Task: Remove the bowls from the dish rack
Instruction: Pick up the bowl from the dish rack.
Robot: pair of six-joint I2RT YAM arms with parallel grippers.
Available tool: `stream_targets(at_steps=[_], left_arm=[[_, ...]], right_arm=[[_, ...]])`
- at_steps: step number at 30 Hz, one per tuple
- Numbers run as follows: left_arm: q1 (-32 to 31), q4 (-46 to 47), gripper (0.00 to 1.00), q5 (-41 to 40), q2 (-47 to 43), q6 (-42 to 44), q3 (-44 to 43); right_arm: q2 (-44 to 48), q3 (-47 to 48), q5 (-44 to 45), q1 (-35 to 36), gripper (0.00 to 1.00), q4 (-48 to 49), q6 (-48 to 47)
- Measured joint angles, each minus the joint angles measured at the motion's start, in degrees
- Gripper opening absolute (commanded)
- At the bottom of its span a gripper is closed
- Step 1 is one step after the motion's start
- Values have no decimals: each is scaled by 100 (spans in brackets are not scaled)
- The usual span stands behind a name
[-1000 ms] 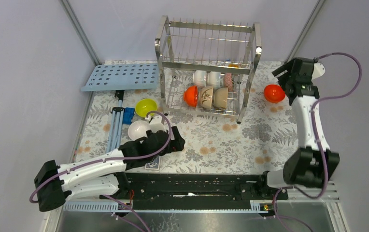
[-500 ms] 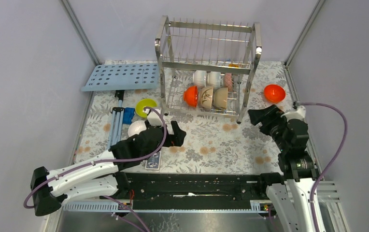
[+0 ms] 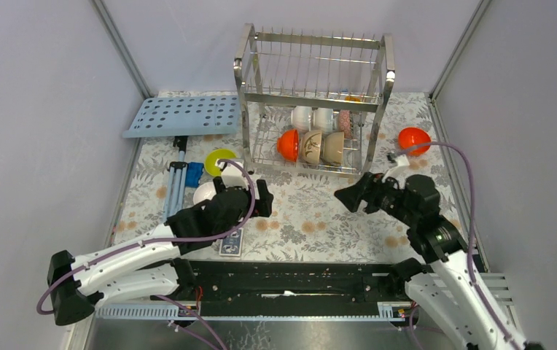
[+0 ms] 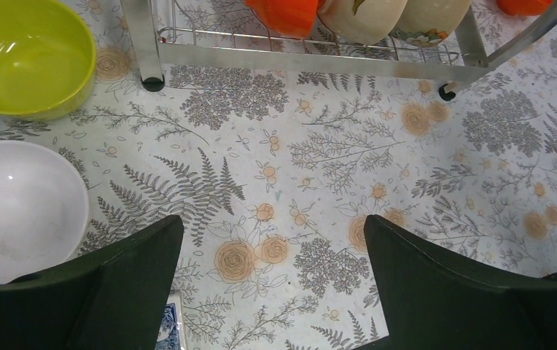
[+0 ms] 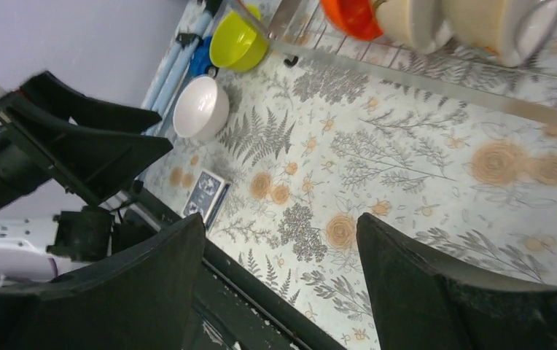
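Observation:
The orange-red bowl still sits racked outward of my right gripper, left in the top view. I must reach over the beige bowls onto the orange-red bowl's rim (image 3: 298, 146) (image 5: 378, 28).
The steel dish rack (image 3: 312, 100) stands at the back middle. Its lower tier holds an orange-red bowl (image 3: 288, 145), two beige bowls (image 3: 321, 147), two white ones (image 3: 312, 117) and a speckled one (image 3: 345, 120). On the table lie a yellow-green bowl (image 3: 220, 160), a white bowl (image 3: 207, 194) and an orange-red bowl (image 3: 413, 140). My left gripper (image 3: 259, 198) hovers open just right of the white bowl (image 4: 20, 208), empty. In front of the rack's right foot my right gripper (image 3: 352, 197) is open and empty, pointing left.
A light-blue perforated tray (image 3: 181, 115) lies at the back left. Blue tools (image 3: 181, 182) and a patterned card (image 3: 230, 246) sit by the left arm. The black base rail (image 3: 297, 281) runs along the near edge. Grey walls close in both sides.
My right arm has swung down from beside the orange-red bowl at the right to the front of the rack. The left gripper has crept slightly toward the rack.

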State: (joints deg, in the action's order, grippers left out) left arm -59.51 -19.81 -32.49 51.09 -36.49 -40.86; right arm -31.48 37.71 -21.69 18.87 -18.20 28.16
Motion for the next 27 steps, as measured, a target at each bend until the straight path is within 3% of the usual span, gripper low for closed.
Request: stream_targets(at_steps=[6,8,17,20,27], left_arm=[[0,-15,99,-142,208,7,0],[0,-24,99,-197,223,9,0],[0,79,99,-271,-66,11,210],[0,140,99,-271,-229,9,385],[0,131,99,-286,-498,-46,549]], right_arm=[[-1381,125,1346,2092,84,470,-269],[-1838,151,1676,2472,84,708,-313],[-3379,144,2691,2638,88,2614,-306],[-3910,282,2955,2640,88,2844,-278],[-4981,990,3145,2564,76,3099,-42]])
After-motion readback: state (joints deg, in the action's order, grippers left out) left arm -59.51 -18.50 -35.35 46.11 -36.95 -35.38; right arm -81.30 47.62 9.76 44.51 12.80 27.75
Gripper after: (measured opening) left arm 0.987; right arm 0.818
